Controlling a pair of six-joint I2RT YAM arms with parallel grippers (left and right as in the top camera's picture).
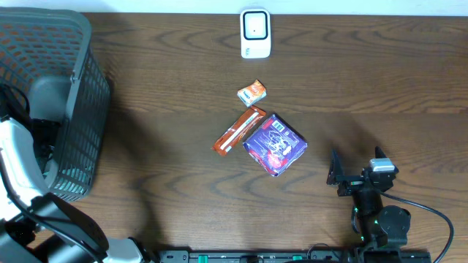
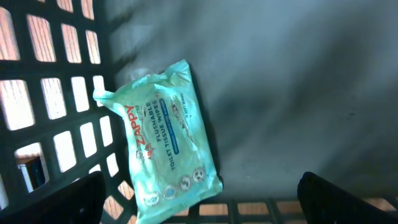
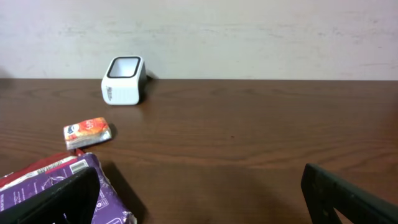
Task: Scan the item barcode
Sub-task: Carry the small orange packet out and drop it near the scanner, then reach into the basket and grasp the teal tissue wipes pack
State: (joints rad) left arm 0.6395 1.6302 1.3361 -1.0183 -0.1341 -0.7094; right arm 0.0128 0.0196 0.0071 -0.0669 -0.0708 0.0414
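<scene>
My left gripper should lower and shift toward the left in the wrist view, onto the teal pack's printed middle (image 2: 165,149), since the pack lies nearer one finger.
A white barcode scanner (image 1: 255,33) stands at the table's far edge, also in the right wrist view (image 3: 124,79). Mid-table lie a small orange packet (image 1: 251,93), a long red-orange packet (image 1: 238,131) and a purple packet (image 1: 275,144) with a barcode label facing up. My right gripper (image 1: 356,164) rests open to the right of the purple packet (image 3: 56,186), with nothing between its fingers. My left gripper (image 2: 200,190) hangs open inside the basket over a teal pack of wipes (image 2: 165,143), which lies loose against the basket wall.
The dark mesh basket (image 1: 80,109) fills the table's left end, and my left arm reaches down into it. In the right wrist view the small orange packet (image 3: 87,133) lies between the purple packet and the scanner. A pale wall runs behind the table.
</scene>
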